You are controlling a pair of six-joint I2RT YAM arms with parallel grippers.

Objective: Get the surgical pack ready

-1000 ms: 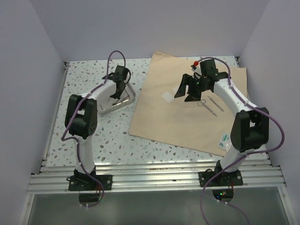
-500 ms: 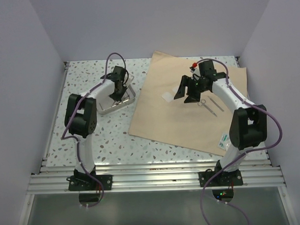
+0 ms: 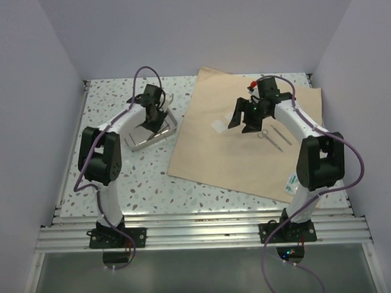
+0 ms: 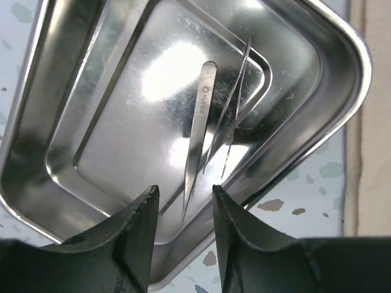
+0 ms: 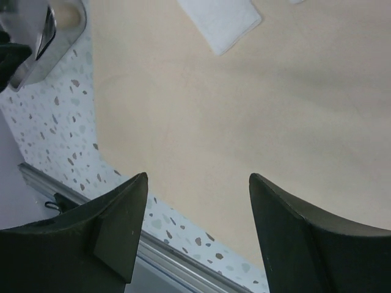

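Note:
The small scissors are below my right gripper, to its right in the top view, so it should next move that way and down onto the scissors' middle (image 3: pixel 271 140).
The tan wrap sheet (image 3: pixel 247 145) lies flat on the right half of the table. A white gauze square (image 3: pixel 218 126) lies on it and also shows in the right wrist view (image 5: pixel 220 18). The shiny metal tray (image 3: pixel 139 141) sits on the table left of the sheet, with metal tweezers (image 4: pixel 198 137) lying in it. My left gripper (image 3: pixel 153 113) hovers over the tray, its jaws slightly apart and empty (image 4: pixel 183 198). My right gripper (image 3: pixel 241 119) is partly open and empty above the sheet (image 5: pixel 244 110), just right of the gauze.
Small scissors (image 3: pixel 262 134) and a thin straight instrument (image 3: pixel 280 137) lie on the sheet right of my right gripper. A small white packet (image 3: pixel 292 182) lies at the sheet's near right corner. Walls enclose the speckled table (image 3: pixel 119 181).
My left gripper's fingers have shifted slightly right over the tray. My right gripper stays almost in place above the sheet, still open.

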